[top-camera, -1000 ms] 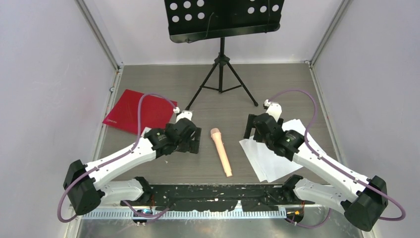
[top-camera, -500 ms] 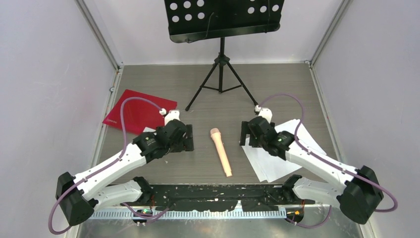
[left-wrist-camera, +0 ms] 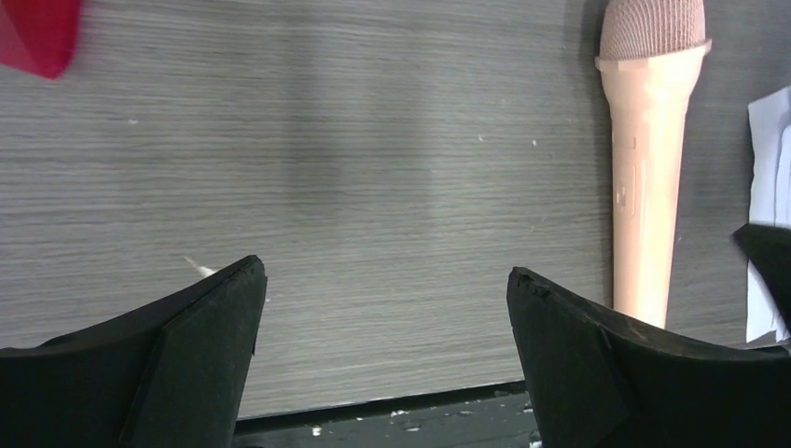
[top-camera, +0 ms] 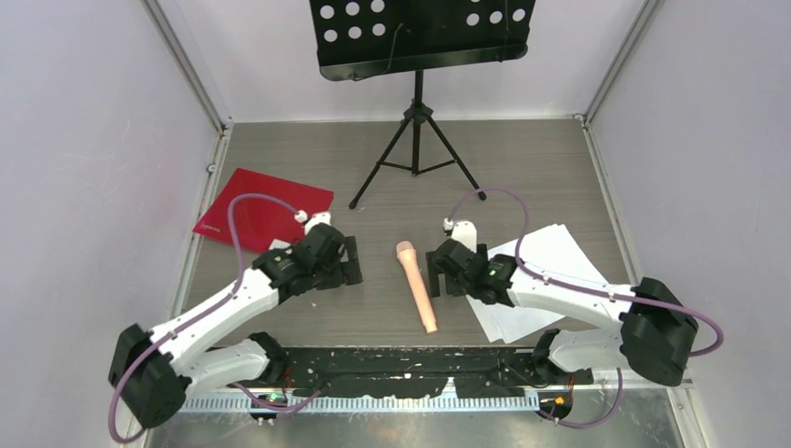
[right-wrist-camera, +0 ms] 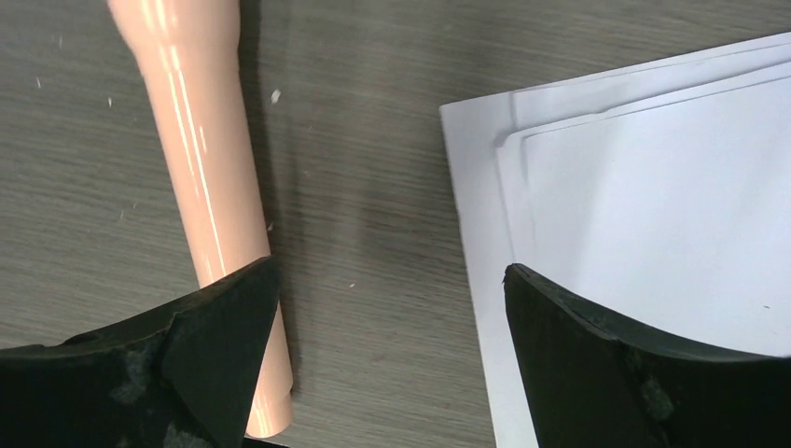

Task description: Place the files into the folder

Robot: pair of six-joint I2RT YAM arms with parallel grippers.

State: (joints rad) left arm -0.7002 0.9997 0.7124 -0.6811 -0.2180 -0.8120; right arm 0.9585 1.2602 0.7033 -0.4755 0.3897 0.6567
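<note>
I should next move my left gripper toward the right in the top view and down onto the microphone's handle (top-camera: 416, 282), which lies between the files and the folder (top-camera: 261, 207).
The folder (top-camera: 261, 207) is a flat crimson-red cover lying closed at the table's left; one red corner (left-wrist-camera: 37, 28) shows in the left wrist view. The files (top-camera: 555, 252) are white sheets, loosely fanned, lying at the right (right-wrist-camera: 653, 187) partly under my right arm. My left gripper (top-camera: 353, 261) hovers open over bare table (left-wrist-camera: 384, 275), right of the folder. My right gripper (top-camera: 434, 271) is open too (right-wrist-camera: 392, 271). One finger is over the microphone's handle and the other over the files' left edge.
A peach microphone (top-camera: 416, 285) lies lengthwise between the two grippers (left-wrist-camera: 648, 168) (right-wrist-camera: 201, 140). A black music stand (top-camera: 420, 37) on a tripod (top-camera: 417, 154) stands at the back centre. White walls close in the left, right and rear sides.
My right gripper has swung left off the files to beside the microphone. My left gripper has drawn back slightly to the left. Both stayed open.
</note>
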